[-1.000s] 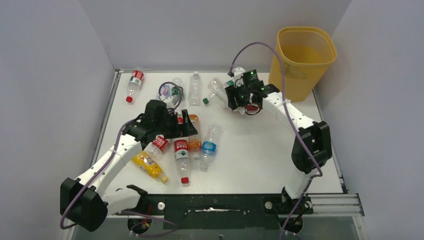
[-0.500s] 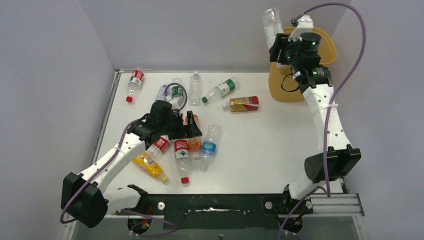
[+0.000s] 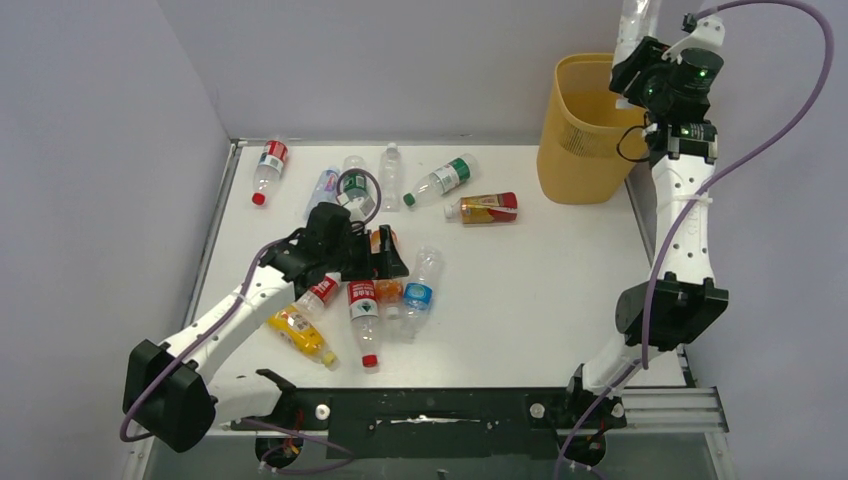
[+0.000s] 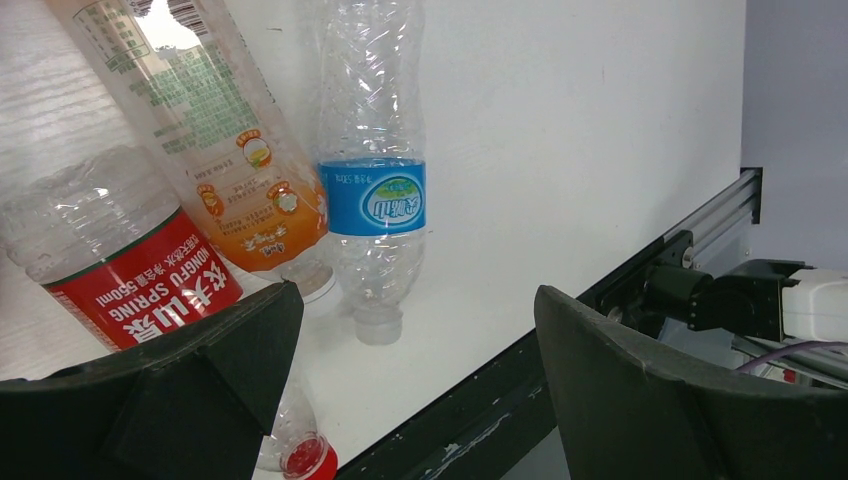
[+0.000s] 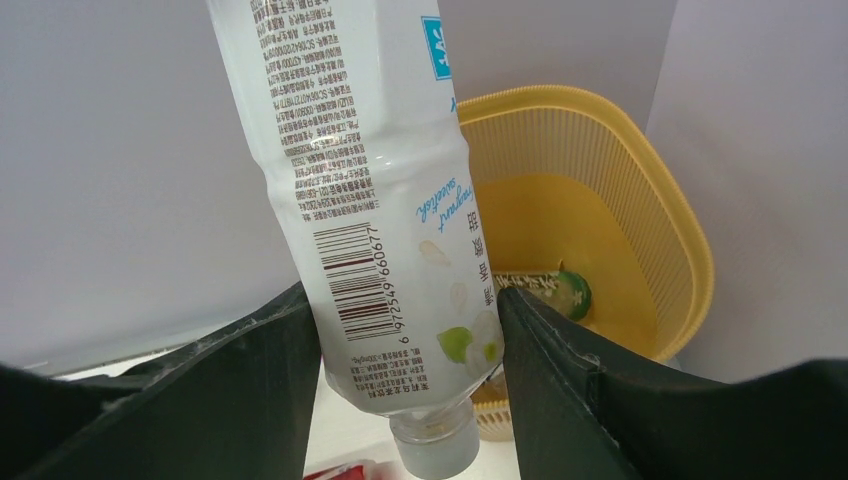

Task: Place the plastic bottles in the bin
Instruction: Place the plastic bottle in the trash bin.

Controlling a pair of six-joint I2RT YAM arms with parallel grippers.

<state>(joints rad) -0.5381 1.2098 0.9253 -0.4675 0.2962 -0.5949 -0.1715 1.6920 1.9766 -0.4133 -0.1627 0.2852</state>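
Observation:
The end with the cap of the clear white-labelled bottle (image 5: 365,200) is already above the bin's opening (image 5: 572,232), so my right gripper will next move just slightly outward there and open to let the bottle go.
My right gripper (image 3: 640,62) is raised at the yellow-orange bin's (image 3: 560,150) right rim, shut on a clear white-labelled bottle (image 5: 365,200) that sticks up past the frame top (image 3: 634,18). The bin (image 5: 660,200) shows behind it with a green-labelled bottle (image 5: 568,292) inside. My left gripper (image 3: 385,258) is open and low over a cluster of bottles: a blue-labelled clear one (image 4: 372,190), an orange one (image 4: 230,170) and a red-labelled one (image 4: 130,270). More bottles lie at the table's back (image 3: 440,180).
A yellow bottle (image 3: 298,332) and red-capped bottles (image 3: 365,320) lie by the left arm. An orange-red bottle (image 3: 484,207) lies mid-table. Walls close in on three sides. The black front rail (image 4: 560,350) runs along the near edge.
My right gripper lifted the clear bottle from the table's back up and right to the bin's right rim. My left gripper shifted slightly right over the cluster.

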